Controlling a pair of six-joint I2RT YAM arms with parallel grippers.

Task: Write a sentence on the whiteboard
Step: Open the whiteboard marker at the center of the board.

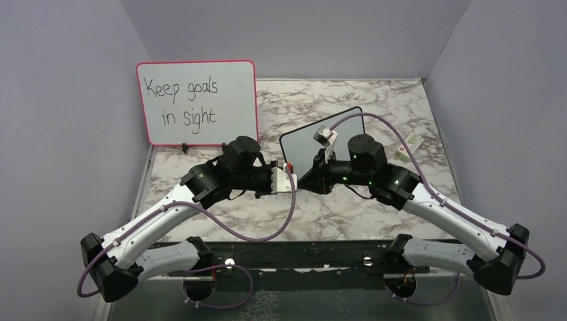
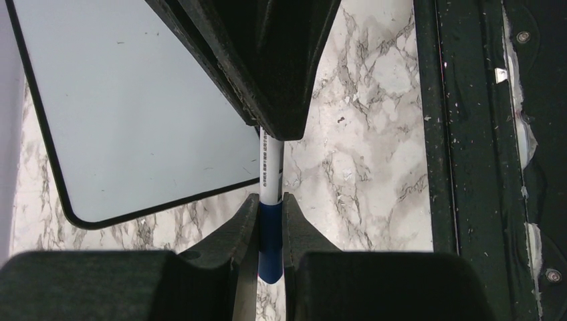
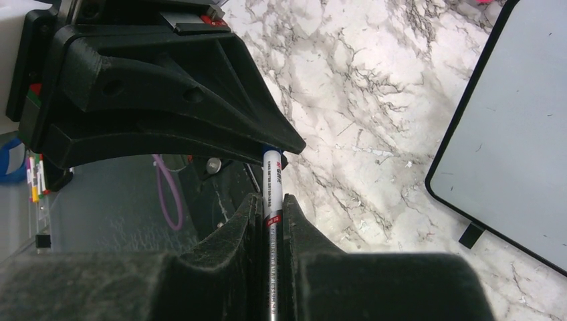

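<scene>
I will next draw my left gripper away from the body of the marker and move it down to release the marker's cap, because bare tabletop lies below, to its left in the top view.
The whiteboard (image 1: 301, 150), white with a thin black frame, lies tilted on the marble table between the two arms. Its face (image 2: 134, 107) is blank where it shows, and no sentence is in view on it. A marker (image 2: 271, 167) with a white barrel and blue cap spans the gap between both grippers. My left gripper (image 2: 271, 204) is shut on the blue cap end. My right gripper (image 3: 271, 200) is shut on the white barrel (image 3: 272, 177). The grippers meet tip to tip (image 1: 297, 178) just in front of the board's near left corner. One black foot (image 3: 471, 234) of the board shows.
A larger pink-framed board (image 1: 197, 100) with black handwriting stands at the back left. A small white item (image 1: 414, 142) lies at the right near the wall. Grey walls close the table on three sides. A black rail (image 2: 468, 134) runs along the near edge.
</scene>
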